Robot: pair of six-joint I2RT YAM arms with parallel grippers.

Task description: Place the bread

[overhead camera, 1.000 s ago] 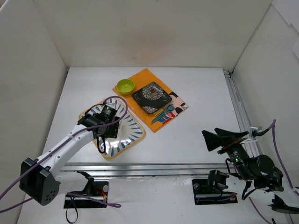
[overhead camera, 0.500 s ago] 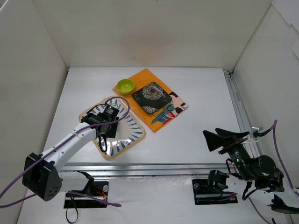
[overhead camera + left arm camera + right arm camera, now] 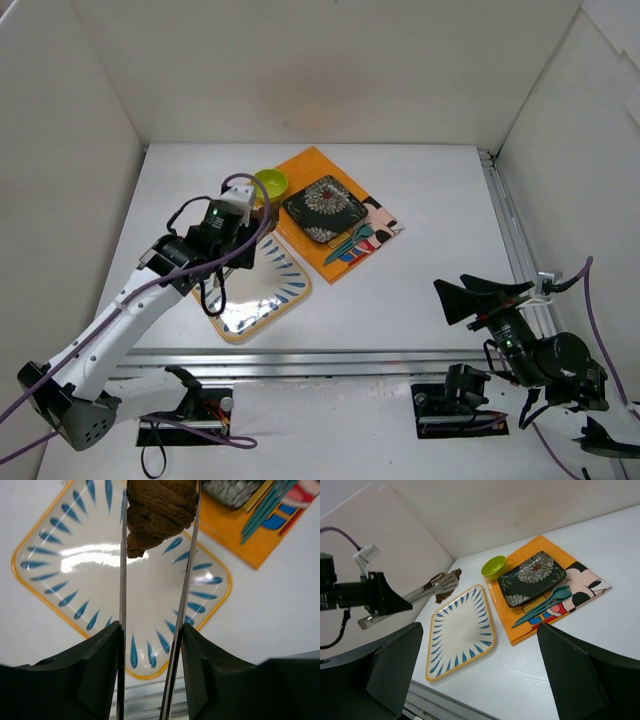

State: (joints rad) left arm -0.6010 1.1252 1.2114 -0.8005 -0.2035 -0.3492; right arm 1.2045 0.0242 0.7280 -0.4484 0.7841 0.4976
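Note:
I need to carry the tongs and bread outward next with my left gripper, then down onto the dark floral square dish (image 3: 320, 203) and let go there, because that dish is empty.
The bread (image 3: 160, 510), a dark-brown lumpy piece, is pinched between the long thin metal blades of my left gripper (image 3: 161, 500). The gripper is shut on it. It hangs in the air above the far edge of the white plate with blue drops and an orange rim (image 3: 150, 595). From above, the left gripper (image 3: 256, 224) sits over that plate's (image 3: 262, 297) far corner, close to the green bowl. The right wrist view shows the bread (image 3: 441, 598) clear of the plate (image 3: 460, 630). My right gripper (image 3: 480, 295) is open at the near right with nothing in it.
A lime-green bowl (image 3: 268, 184), a dark floral square dish (image 3: 323, 208) and teal spoons (image 3: 350, 243) lie on an orange placemat (image 3: 312, 165) behind the plate. White walls enclose the table, and a metal rail (image 3: 330, 358) runs along its near edge.
The left gripper closed on the bread over the plate. It then rose and moved toward the plate's far edge with the bread. The right arm stayed put.

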